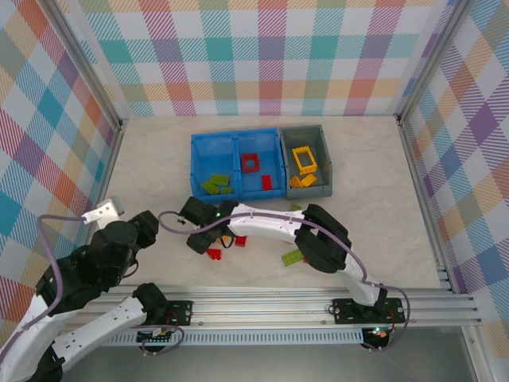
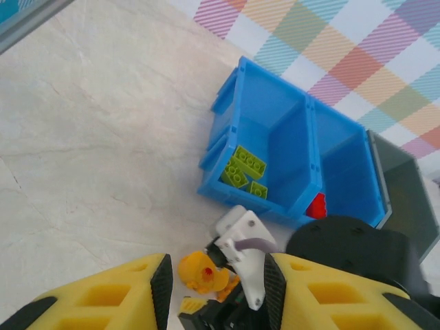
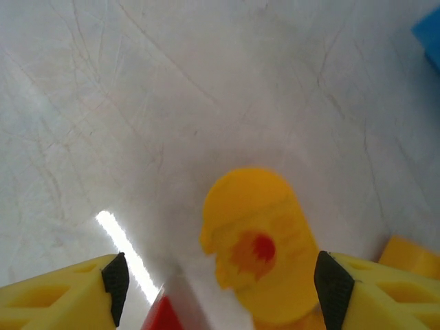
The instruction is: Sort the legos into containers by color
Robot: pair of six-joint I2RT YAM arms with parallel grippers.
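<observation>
I will next lower my open right gripper's fingers over the round yellow lego, around its red-marked body, and close, as the lego is below, already between them.
A round yellow lego with a red mark lies on the table between the fingers of my open right gripper, closer to the right pad. From above, the right gripper is reached across to the left, just in front of the blue bin. My left gripper hovers open and holds nothing, looking down on the same yellow lego. Green legos lie in the blue bin's left compartment, red legos in its right one, and yellow legos in the grey bin.
A red lego lies by the right gripper, its corner showing near the left finger. Two green legos lie beside the right arm. An orange piece sits to the right. Checkered walls enclose the table.
</observation>
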